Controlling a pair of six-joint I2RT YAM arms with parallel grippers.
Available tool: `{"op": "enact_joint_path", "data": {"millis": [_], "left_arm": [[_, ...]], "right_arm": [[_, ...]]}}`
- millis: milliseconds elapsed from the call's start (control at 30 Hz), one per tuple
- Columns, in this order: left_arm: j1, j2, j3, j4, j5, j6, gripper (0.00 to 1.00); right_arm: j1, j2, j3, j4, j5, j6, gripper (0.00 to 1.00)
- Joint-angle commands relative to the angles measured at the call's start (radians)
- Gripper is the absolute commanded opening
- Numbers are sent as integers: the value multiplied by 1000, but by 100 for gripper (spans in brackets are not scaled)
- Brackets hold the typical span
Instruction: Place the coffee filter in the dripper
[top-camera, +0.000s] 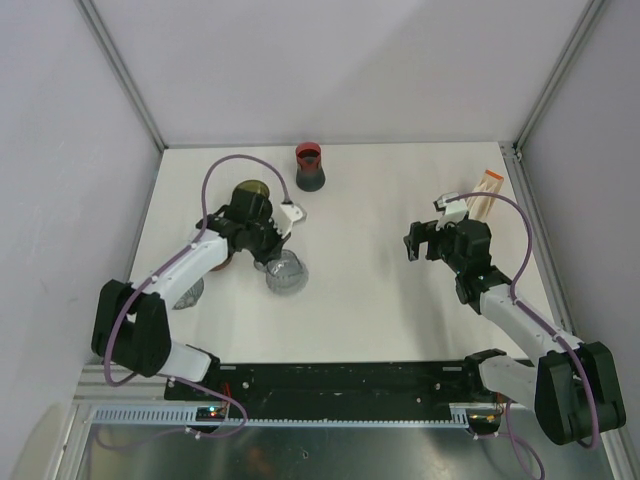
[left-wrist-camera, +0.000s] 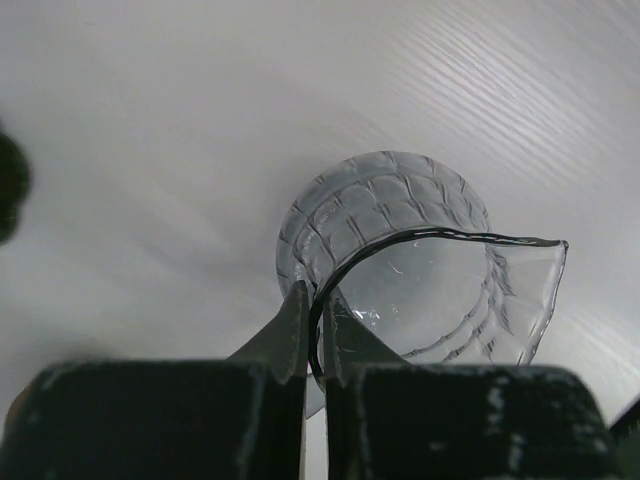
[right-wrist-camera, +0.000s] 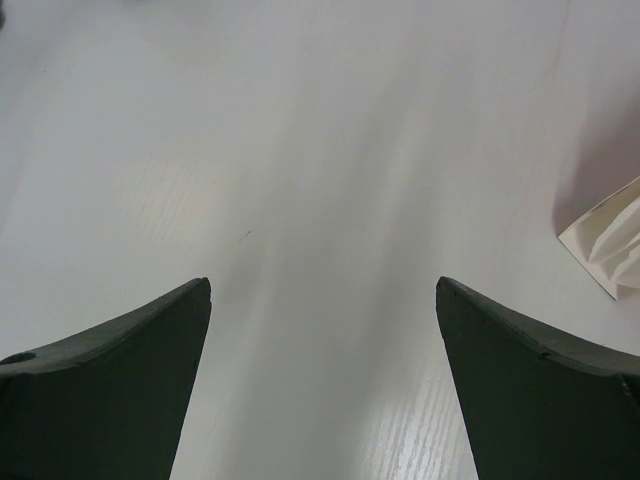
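My left gripper carries the jug outward and to its right in the top view next and releases the jug's rim, since bare tabletop lies that way.
The dripper (top-camera: 288, 272) is clear ribbed glass and sits left of the table's centre. In the left wrist view the dripper (left-wrist-camera: 420, 260) fills the middle, and my left gripper (left-wrist-camera: 318, 305) is shut on its thin dark rim, one finger inside and one outside. In the top view the left gripper (top-camera: 270, 248) is at the dripper's far-left edge. The coffee filter (top-camera: 487, 192) is folded cream paper at the far right of the table; a corner of the filter (right-wrist-camera: 610, 245) shows in the right wrist view. My right gripper (top-camera: 420, 242) (right-wrist-camera: 323, 285) hangs open over bare table, left of the filter, holding nothing.
A red and black cup (top-camera: 311, 166) stands at the back centre. A dark round container with an amber top (top-camera: 250, 193) sits just behind the left gripper. Another clear glass piece (top-camera: 190, 292) lies under the left arm. Walls close in the table on both sides.
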Motion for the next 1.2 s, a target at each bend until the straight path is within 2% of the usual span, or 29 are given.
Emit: {"op": "enact_joint_path", "data": {"millis": [0,167,333,700,967,1033,1100,1167], "left_arm": [[-32,38,77,210,-176,-258,0],[-63,87,126,285,-258,-383,0],[-81,176,196,311,-309,-442,0],[-87,308,256,315,-252,-494,0],[-87,321,260,316,-224,-485,1],[-87,318,261,316,-222,-479,9],[-87,309,262,316,-219,-475,27],[-87,299,270,316,-214,-467,39]], "right_arm": [[8,-19,40,10,29,-8,99],[8,-8,40,11,34,-9,99],[11,-4,40,9,44,-9,99],[8,26,40,31,49,-21,99],[7,34,39,38,48,-24,99],[8,35,39,39,48,-24,99],[7,37,39,39,46,-24,99],[8,39,40,38,44,-23,99]]}}
